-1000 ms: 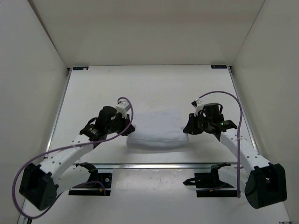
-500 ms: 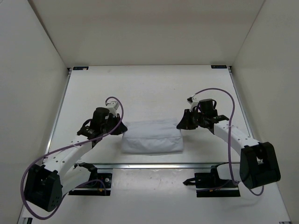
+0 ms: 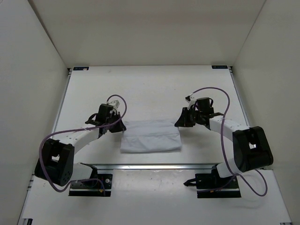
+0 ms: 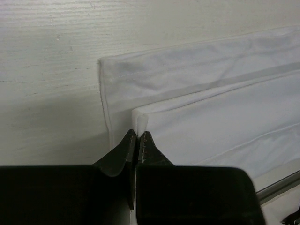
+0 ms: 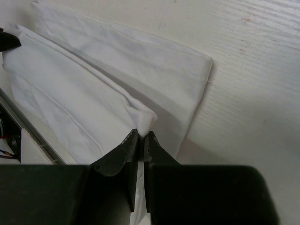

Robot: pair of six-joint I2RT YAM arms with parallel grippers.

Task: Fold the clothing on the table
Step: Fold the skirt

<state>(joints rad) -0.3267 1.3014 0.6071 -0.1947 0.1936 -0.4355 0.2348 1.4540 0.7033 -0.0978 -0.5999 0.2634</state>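
Note:
The lower layer's hemmed edge can be seen past the upper layer [image 4: 215, 122]. My left gripper will move outward next, toward the lower layer's far corner [image 4: 106, 63], and let go of the cloth.
The white clothing [image 3: 151, 136] lies on the table [image 3: 150, 89] as a folded rectangle near the front rail. My left gripper [image 3: 121, 125] is shut on the clothing's upper layer at its far left corner [image 4: 139, 119]. At the far right corner my right gripper [image 3: 179, 123] is shut on a pinch of the same upper layer [image 5: 145, 121]. In both wrist views the lifted layer [image 4: 215, 122] sits over a lower layer [image 5: 154, 65] whose hemmed edge shows beyond it. Both jaws stand nearly together with thin cloth between them.
A metal rail [image 3: 154, 165] runs along the table's near edge just in front of the clothing. Side rails [image 3: 60, 110] border the table left and right. White walls enclose the space. Purple cables [image 3: 220, 93] loop over both arms.
Both grippers have carried the clothing's upper layer toward the far side, and the bundle has flattened from a puffed mound into a neater rectangle. The arms' elbows have swung inward and toward the far side.

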